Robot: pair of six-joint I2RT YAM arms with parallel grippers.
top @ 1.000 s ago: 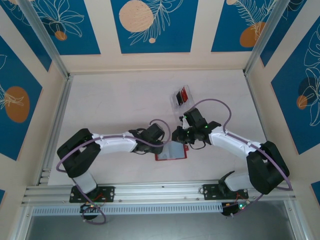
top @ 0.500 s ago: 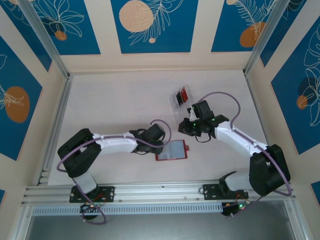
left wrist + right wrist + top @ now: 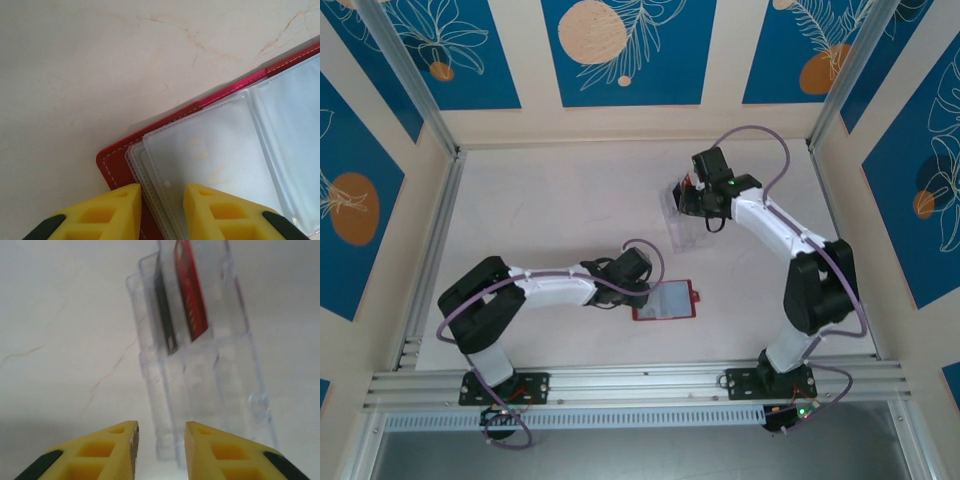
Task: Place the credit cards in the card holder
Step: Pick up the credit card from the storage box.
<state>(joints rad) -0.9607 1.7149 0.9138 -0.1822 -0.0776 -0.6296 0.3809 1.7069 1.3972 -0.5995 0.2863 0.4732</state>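
Observation:
The red credit card stands on edge beyond my empty fingers. My right gripper next moves outward along the tray [image 3: 210,385] and down over the card's upper edge [image 3: 190,289].
The card holder [image 3: 667,301] lies open on the table, red cover down and its pale clear sleeves [image 3: 220,150] facing up. My left gripper [image 3: 641,292] is at its left corner, open. One yellow finger sits over the red cover [image 3: 114,170], the other over the sleeves, whose edges run between them. Two credit cards, one red [image 3: 191,290] and one black [image 3: 165,315], stand on edge in slots of a clear plastic tray [image 3: 210,385]. My right gripper [image 3: 161,450] hovers open over the tray's near end with nothing between its fingers.
The clear tray [image 3: 686,228] sits at the back right of the pale marbled table [image 3: 550,210]. Aluminium rails border the table on the left, right and near sides. The right arm's purple cable [image 3: 760,135] loops above the tray.
My right arm has swung away from the card holder back to the clear tray, and its jaws have opened. The left gripper has stayed at the holder's corner.

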